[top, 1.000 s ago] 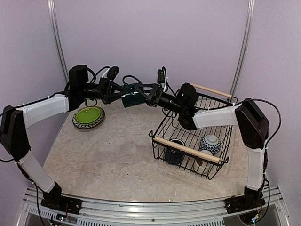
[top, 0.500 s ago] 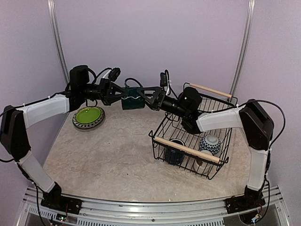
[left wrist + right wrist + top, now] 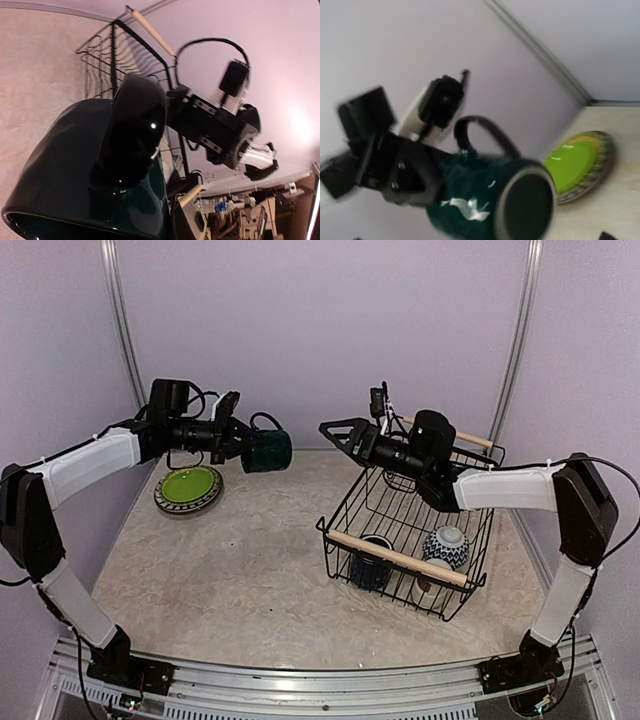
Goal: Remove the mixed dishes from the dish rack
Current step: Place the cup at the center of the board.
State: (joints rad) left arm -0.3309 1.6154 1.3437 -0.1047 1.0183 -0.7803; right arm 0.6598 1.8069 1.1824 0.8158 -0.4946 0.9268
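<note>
The mug hangs on its side, so the robot's left gripper will next tip downward, lower the mug onto the bare tabletop (image 3: 230,520) beside the patterned plate and release it there.
A dark teal mug (image 3: 268,451) with a white mark hangs on its side in the air above the table's back left, and my left gripper (image 3: 246,447) is shut on it. Up close the mug (image 3: 100,165) fills the left wrist view. The right wrist view shows the mug (image 3: 490,200), its handle up and its base toward the camera. My right gripper (image 3: 335,436) stands open and empty, well apart from the mug, above the dish rack's (image 3: 400,558) far left corner. In the rack sit another dark mug (image 3: 375,558), a blue-white bowl (image 3: 446,545) and a small cup (image 3: 432,582).
A lime green plate (image 3: 188,486) lies on a patterned plate at the back left of the table, below the held mug, and also shows as the green plate (image 3: 575,165). The rack's second wooden handle (image 3: 448,432) is at the back right by the wall.
Both grippers met at the mug a second ago. The right gripper has opened, let go and drawn back right toward the rack; the left arm has carried the mug leftward.
</note>
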